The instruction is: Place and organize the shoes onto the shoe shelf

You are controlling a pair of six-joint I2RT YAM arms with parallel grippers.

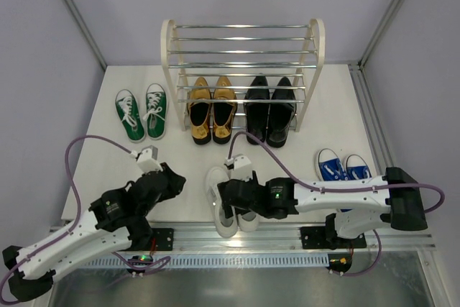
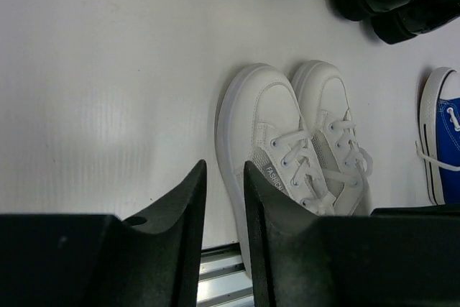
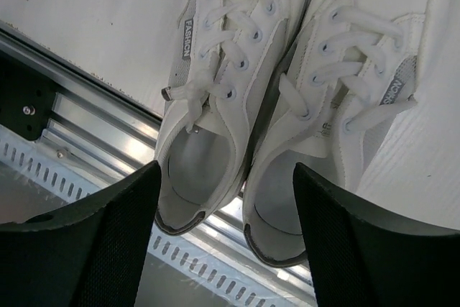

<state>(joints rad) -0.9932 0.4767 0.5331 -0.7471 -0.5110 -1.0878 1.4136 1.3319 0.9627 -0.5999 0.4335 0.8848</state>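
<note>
The white sneakers' touching inner sides should next be pinched together by my right gripper, with one finger lowered into each shoe opening.
The white sneakers (image 1: 224,219) lie side by side at the table's near edge, heels over the metal rail. My right gripper (image 1: 230,195) hovers over them, open wide and empty; in the right wrist view its jaws (image 3: 226,167) stand either side of the shoes' touching inner sides. My left gripper (image 1: 172,181) is just left of the pair, empty, jaws a narrow gap apart (image 2: 224,167), next to the left sneaker (image 2: 287,127). The shoe shelf (image 1: 243,41) stands at the back, with gold loafers (image 1: 211,109) and black dress shoes (image 1: 269,109) on its bottom tier.
Green sneakers (image 1: 141,113) sit on the table left of the shelf. Blue sneakers (image 1: 341,165) sit at the right, partly behind my right arm, one showing in the left wrist view (image 2: 442,134). An aluminium rail (image 1: 244,239) runs along the near edge.
</note>
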